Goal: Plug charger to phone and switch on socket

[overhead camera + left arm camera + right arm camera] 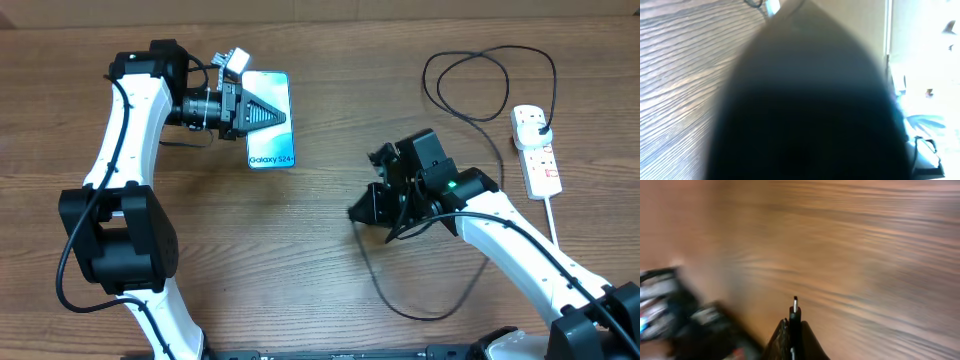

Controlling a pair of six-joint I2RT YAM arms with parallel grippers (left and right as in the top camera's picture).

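My right gripper will next pull the connector it is holding away from the phone. Then it will tilt fingers-down and go lower toward the table.
The phone (272,150), light blue and reading "Galaxy S24+", is held up by my left gripper over the back left of the table. My left gripper (283,116) is shut and grips the phone between its fingers. A dark blurred finger (805,115) fills the left wrist view. My right gripper (358,212) is at mid-table, shut on the charger's connector (795,311), whose metal tip sticks out past the fingertips (807,330). The charger cable (426,80) loops at the back right and ends in a white plug (541,126) seated in the white socket (543,165).
The socket's thick white cord (549,215) runs toward the front right edge. More of the black cable curves across the table in front of my right arm (520,240). My left arm's base (224,353) stands at the front left.
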